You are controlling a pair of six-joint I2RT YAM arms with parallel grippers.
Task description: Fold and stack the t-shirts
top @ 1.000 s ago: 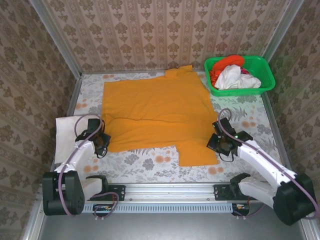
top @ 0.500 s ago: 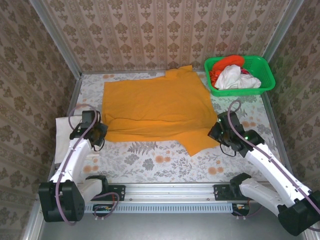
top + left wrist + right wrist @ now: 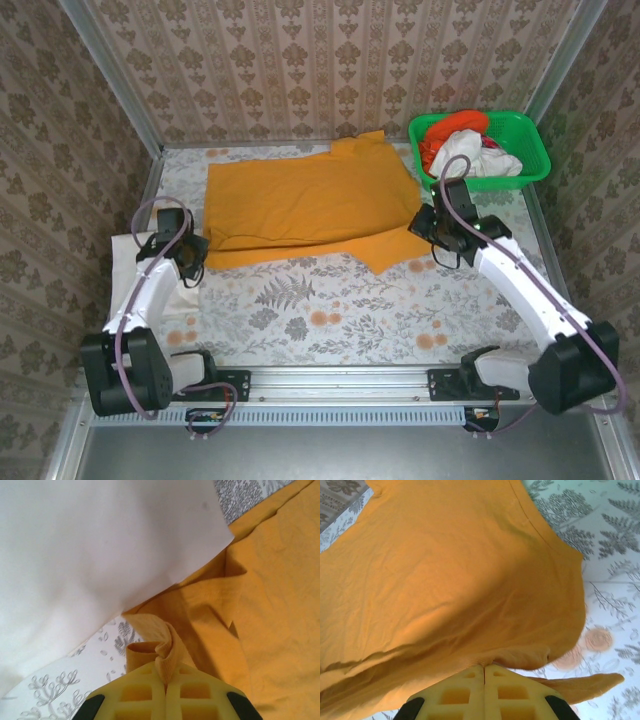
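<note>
The shirt's flat part (image 3: 398, 180) (image 3: 515, 545) lies spread out beside the basket, so my right gripper needs to carry the shirt's edge outward next and then bring it down onto that part.
An amber-orange t-shirt (image 3: 300, 200) lies spread across the back of the table, its near edge lifted and folded toward the wall. My left gripper (image 3: 196, 252) is shut on the shirt's near left corner (image 3: 160, 645), the cloth bunched between the yellow fingers (image 3: 145, 690). My right gripper (image 3: 425, 228) is shut on the shirt's near right edge (image 3: 510, 655), and the fabric (image 3: 450, 570) drapes away from the yellow fingers (image 3: 465, 692). A white t-shirt (image 3: 135, 270) lies folded at the left table edge, seen close up in the left wrist view (image 3: 90, 550). More t-shirts, white (image 3: 478, 158) and red-orange (image 3: 455, 125), sit in the basket.
A green lattice basket (image 3: 525, 145) stands at the back right corner. The floral tablecloth (image 3: 330, 310) shows bare in front of the orange shirt. Patterned walls close in the table on three sides, and a metal rail (image 3: 340, 385) runs along the near edge.
Both grippers have carried the orange shirt's near edge away from the table front toward the back wall, shortening the spread shirt. The right arm has stretched out further back toward the basket.
</note>
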